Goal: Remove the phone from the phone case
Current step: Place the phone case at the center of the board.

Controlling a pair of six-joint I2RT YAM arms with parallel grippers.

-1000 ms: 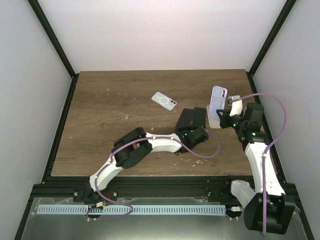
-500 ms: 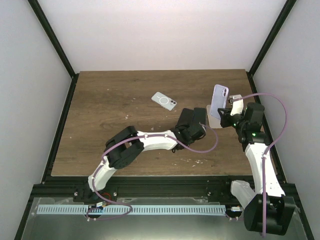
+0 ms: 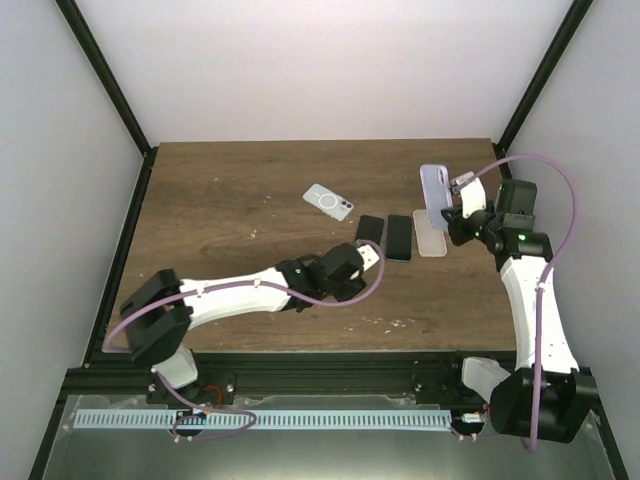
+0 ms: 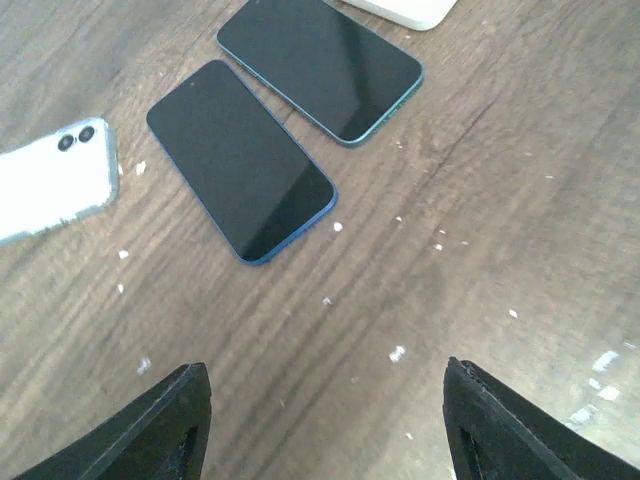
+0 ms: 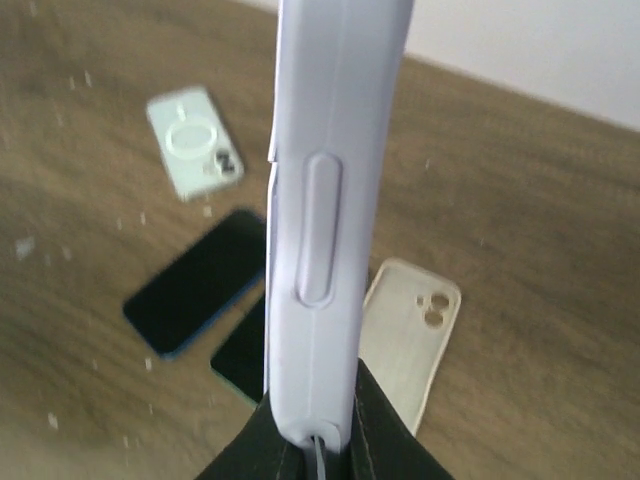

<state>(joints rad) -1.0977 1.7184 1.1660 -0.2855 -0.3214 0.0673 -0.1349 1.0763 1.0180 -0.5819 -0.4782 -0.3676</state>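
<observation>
The right gripper moves back and down next, tilting the lavender phone case [image 3: 435, 194] flat onto the wood just nearer than the cream case, where space is clear.
My right gripper [image 3: 452, 214] is shut on a lavender phone case [image 3: 435, 194] and holds it upright above the table's right side. In the right wrist view the case [image 5: 318, 200] stands edge-on, its bottom end clamped between my fingers [image 5: 318, 445]; I cannot tell whether a phone is inside. My left gripper [image 3: 366, 262] is open and empty, low over bare wood [image 4: 335, 430]. Just beyond it lie a blue-edged phone [image 4: 240, 160] and a teal-edged phone [image 4: 320, 55], both screen up.
A cream empty case [image 3: 431, 238] lies flat right of the two phones [image 3: 399, 237]. A clear case with a ring mark [image 3: 328, 201] lies further back. White crumbs dot the wooden table [image 3: 200, 220]. Black frame posts stand at the corners.
My left arm has pulled back toward the near left, uncovering the two phones. My right gripper has moved the lavender case slightly up and back.
</observation>
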